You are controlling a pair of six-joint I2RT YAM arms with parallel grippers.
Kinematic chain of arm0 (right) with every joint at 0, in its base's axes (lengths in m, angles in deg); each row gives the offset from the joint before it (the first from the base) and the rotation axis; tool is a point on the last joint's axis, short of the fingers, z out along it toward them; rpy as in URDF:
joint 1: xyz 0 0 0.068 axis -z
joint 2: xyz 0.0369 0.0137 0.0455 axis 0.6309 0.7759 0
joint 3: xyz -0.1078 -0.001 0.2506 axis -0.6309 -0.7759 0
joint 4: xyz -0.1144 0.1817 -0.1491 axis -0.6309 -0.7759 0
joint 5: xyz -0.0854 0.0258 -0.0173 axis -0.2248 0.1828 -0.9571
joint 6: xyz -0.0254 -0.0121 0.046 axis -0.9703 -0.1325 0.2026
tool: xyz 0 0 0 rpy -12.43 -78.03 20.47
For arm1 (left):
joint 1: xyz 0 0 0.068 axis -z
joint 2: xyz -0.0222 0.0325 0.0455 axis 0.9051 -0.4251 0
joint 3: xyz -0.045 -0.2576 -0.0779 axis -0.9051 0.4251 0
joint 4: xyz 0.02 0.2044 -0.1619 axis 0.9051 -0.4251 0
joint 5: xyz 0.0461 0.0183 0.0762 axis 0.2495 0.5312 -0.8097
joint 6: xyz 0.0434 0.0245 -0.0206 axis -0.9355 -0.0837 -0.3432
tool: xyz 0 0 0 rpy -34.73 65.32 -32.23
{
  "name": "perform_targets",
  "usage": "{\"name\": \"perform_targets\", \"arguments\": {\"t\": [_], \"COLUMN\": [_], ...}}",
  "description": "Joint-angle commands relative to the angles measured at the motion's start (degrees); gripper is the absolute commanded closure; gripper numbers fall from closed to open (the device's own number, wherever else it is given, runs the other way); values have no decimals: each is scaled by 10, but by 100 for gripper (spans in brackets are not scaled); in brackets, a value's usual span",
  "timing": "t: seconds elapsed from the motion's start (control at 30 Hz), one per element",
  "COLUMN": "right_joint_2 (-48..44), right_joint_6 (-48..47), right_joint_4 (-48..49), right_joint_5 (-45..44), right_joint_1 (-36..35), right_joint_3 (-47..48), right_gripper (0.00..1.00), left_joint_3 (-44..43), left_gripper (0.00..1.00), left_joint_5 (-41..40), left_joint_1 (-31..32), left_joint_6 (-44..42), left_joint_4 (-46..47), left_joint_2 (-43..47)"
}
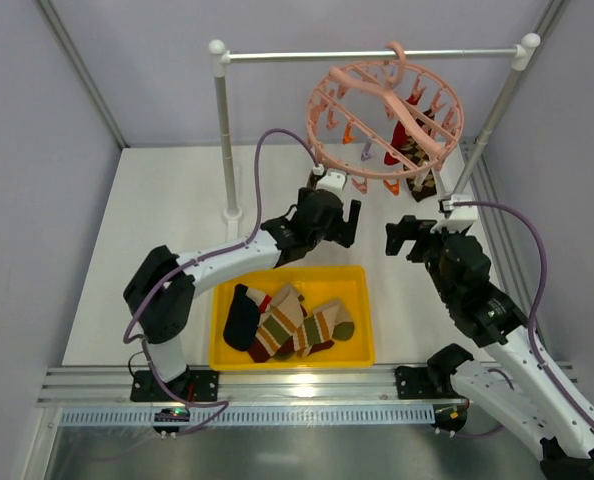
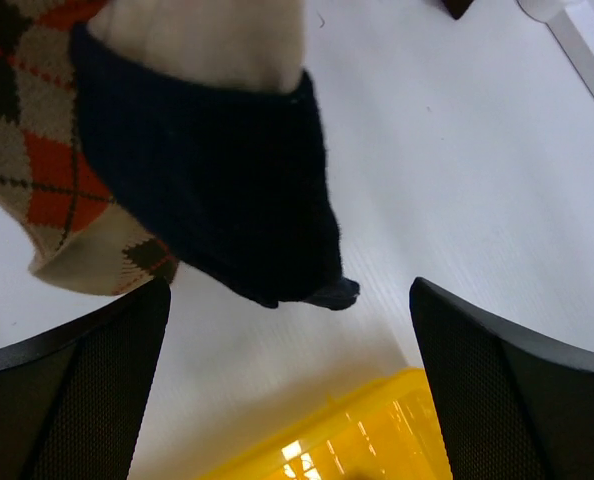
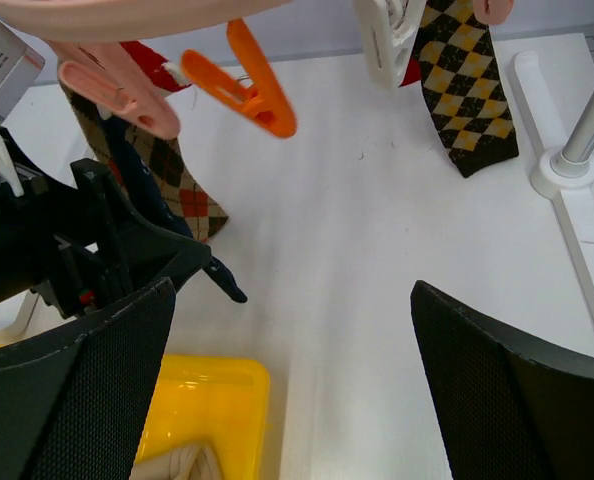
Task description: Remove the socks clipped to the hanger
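The dark navy sock's toe [image 2: 292, 265] hangs in line with the left gripper's open fingers, so the left gripper needs to move outward around it next and then close.
The salmon-pink ring hanger [image 1: 385, 110] hangs by its hook from the rail. A red sock [image 1: 402, 130] and an argyle sock [image 1: 423, 168] hang clipped under its right side. In the left wrist view a dark navy sock [image 2: 217, 190] and a tan-and-orange argyle sock [image 2: 47, 150] hang just beyond my open, empty left gripper [image 2: 287, 380]. My left gripper [image 1: 337, 222] sits below the ring's near-left edge. My right gripper [image 1: 405, 238] is open and empty, to the right of the left one. The right wrist view shows a black-and-yellow argyle sock [image 3: 467, 90], pink clips [image 3: 117, 85] and an orange clip [image 3: 252, 80].
A yellow bin [image 1: 357, 285] at the near centre holds a navy sock [image 1: 242, 315] and striped socks [image 1: 297, 325]. The white-and-metal rail stand [image 1: 220, 130] spans the back, with its right base [image 3: 567, 170] near my right gripper. Grey walls close in both sides.
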Motion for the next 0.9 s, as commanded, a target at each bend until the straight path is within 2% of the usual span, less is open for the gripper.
{"name": "perform_targets", "arguments": {"t": [0.0, 0.23, 0.3, 0.4, 0.43, 0.5, 0.53, 0.57, 0.6, 0.67, 0.7, 0.87], "right_joint_2": [-21, -14, -8, 0, 3, 6, 7, 7, 8, 12, 15, 19], "right_joint_6": [4, 2, 1, -1, -1, -1, -1, -1, -2, 0, -1, -8], "right_joint_4": [11, 20, 25, 29, 29, 30, 30, 32, 33, 33, 34, 33], "right_joint_5": [8, 13, 13, 16, 17, 20, 20, 20, 22, 23, 23, 27], "right_joint_1": [5, 4, 5, 4, 4, 4, 4, 5, 5, 4, 4, 5], "right_joint_3": [3, -4, -6, -7, -7, -6, -7, -7, -8, -7, -7, 3], "right_gripper": [0, 0, 0, 0, 0, 0, 0, 0, 0, 0, 0, 0], "left_joint_3": [5, 7, 9, 10, 11, 14, 15, 21, 25, 36, 40, 73], "left_gripper": [0, 0, 5, 21, 32, 45, 60, 67, 80, 91, 100, 100], "left_joint_5": [-6, -14, -9, -6, -6, -7, -7, -7, -7, -7, -7, 9], "left_joint_1": [-17, -20, -20, -20, -20, -20, -19, -20, -20, -20, -20, -18], "left_joint_6": [-4, -8, -11, -9, -9, -8, -9, -10, -10, -13, -14, -15], "left_joint_4": [113, 162, 179, 193, 194, 199, 200, 201, 205, 207, 206, 208], "left_joint_2": [4, -31, -38, -47, -48, -49, -47, -45, -39, -33, -24, 14]}}
